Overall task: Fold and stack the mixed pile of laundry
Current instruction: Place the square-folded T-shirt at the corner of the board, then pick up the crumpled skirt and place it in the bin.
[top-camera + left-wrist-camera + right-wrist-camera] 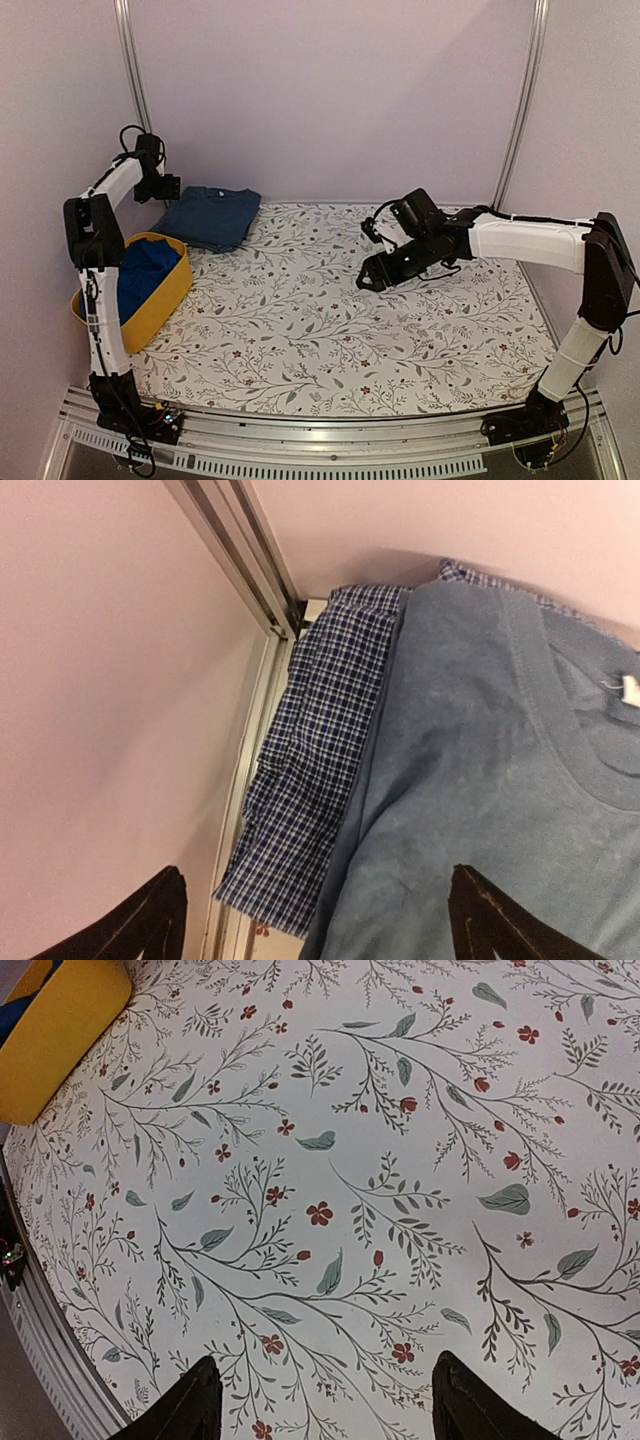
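Note:
The royal-blue garment is still lying in the tub, so I will pull my left gripper back from the stack and lower it inside the tub's rim onto the garment's middle (pixel 142 272).
A folded navy-teal tee (pixel 212 215) lies at the table's far left, on top of a fine-checked blue shirt (pixel 320 750); the tee fills the right part of the left wrist view (pixel 480 770). A royal-blue garment (pixel 143 272) sits in the yellow tub (pixel 165 300). My left gripper (pixel 168 187) hovers at the stack's left edge, open and empty, its fingertips (pixel 150 920) apart. My right gripper (pixel 372 276) hangs open and empty over the bare floral cloth at mid-table, its fingertips (pixel 190 1405) wide apart.
The floral tablecloth (pixel 320 330) covers the table. The yellow tub stands at the left edge and shows in the right wrist view (pixel 50 1030). Pink walls and metal rails (pixel 250 570) close the back and sides. The aluminium front rail (pixel 330 440) runs along the near edge.

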Motion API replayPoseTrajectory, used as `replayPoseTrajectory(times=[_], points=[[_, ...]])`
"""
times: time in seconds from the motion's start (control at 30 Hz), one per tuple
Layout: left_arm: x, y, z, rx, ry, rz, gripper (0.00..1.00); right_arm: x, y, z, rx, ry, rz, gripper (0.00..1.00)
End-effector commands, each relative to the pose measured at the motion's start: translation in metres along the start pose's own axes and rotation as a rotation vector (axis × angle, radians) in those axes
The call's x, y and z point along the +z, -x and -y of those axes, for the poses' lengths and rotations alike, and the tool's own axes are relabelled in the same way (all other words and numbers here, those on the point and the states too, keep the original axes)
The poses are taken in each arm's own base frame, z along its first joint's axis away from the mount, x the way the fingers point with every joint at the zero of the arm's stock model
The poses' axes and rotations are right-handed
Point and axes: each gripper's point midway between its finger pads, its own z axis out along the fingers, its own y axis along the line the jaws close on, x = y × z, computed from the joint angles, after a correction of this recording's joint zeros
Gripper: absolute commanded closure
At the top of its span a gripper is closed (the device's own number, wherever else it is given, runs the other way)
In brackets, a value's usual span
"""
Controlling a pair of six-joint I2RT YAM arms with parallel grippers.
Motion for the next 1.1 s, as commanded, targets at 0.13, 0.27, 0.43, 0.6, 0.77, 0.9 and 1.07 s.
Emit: replayPoseTrajectory(times=[0.13,0.27,0.43,0.6,0.77,0.9,1.07], points=[[-0.182,0.061,-0.009,-0.177,-0.196,0.308,0.00,-0.022,0.032,0.031,0.010,-0.060,0.093,0.26],[-0.232,0.030,-0.004,-0.224,-0.290,0.313,0.00,-0.039,0.042,0.050,0.026,-0.088,0.136,0.22],[-0.240,-0.055,-0.003,-0.338,-0.296,0.130,0.00,-0.060,0.045,0.070,0.045,-0.120,0.176,0.18],[-0.209,-0.168,-0.006,-0.488,-0.187,-0.116,0.00,-0.074,0.037,0.080,0.075,-0.127,0.193,0.15],[-0.170,-0.220,-0.018,-0.588,-0.092,-0.205,0.00,-0.078,0.025,0.081,0.103,-0.114,0.195,0.14],[-0.130,-0.234,-0.028,-0.605,-0.017,-0.249,0.00,-0.080,0.017,0.080,0.117,-0.108,0.193,0.14],[-0.077,-0.261,-0.033,-0.609,0.043,-0.356,0.00,-0.087,0.014,0.082,0.122,-0.125,0.204,0.14]])
